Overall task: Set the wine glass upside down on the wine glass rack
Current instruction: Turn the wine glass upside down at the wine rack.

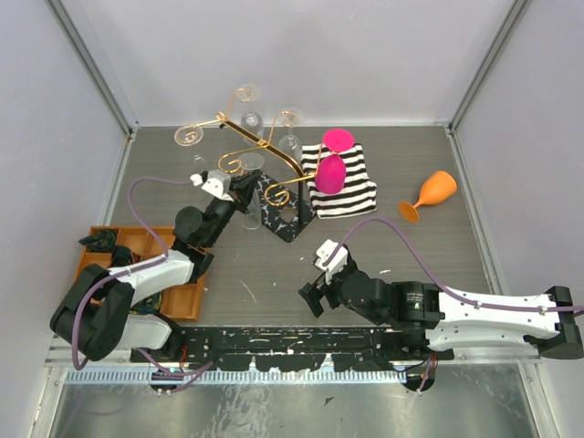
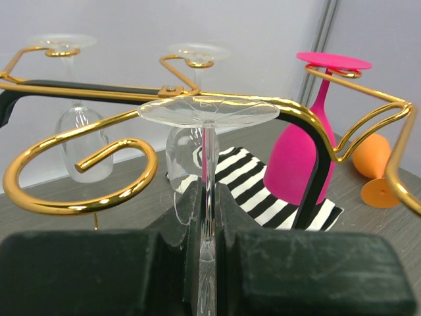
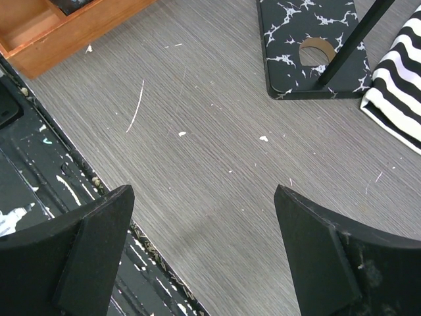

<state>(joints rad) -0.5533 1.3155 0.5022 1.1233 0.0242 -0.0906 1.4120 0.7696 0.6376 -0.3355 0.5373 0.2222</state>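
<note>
The wine glass goes sideways with my left gripper next, to the left in the top view. Its foot settles over the curled scroll hook point(image 1: 230, 165) point(image 2: 102, 156), and then my left gripper releases.
My left gripper point(image 2: 209, 220) is shut on the stem of a clear wine glass point(image 2: 209, 110), held upside down with its foot on top. The foot is level with the gold arms of the wine glass rack point(image 2: 79, 178), just right of a curled scroll hook; I cannot tell if it touches the wire. In the top view the left gripper point(image 1: 243, 189) is at the rack's point(image 1: 265, 151) front left, above its black marbled base point(image 1: 283, 219). My right gripper point(image 1: 312, 297) is open and empty, low over the table point(image 3: 204, 230).
Three clear glasses point(image 1: 246, 96) point(image 1: 290, 119) and a pink glass point(image 1: 333, 171) hang on the rack. A striped cloth point(image 1: 351, 187) lies under the pink glass. An orange glass point(image 1: 429, 196) lies on its side at the right. A wooden tray point(image 1: 128, 265) sits front left.
</note>
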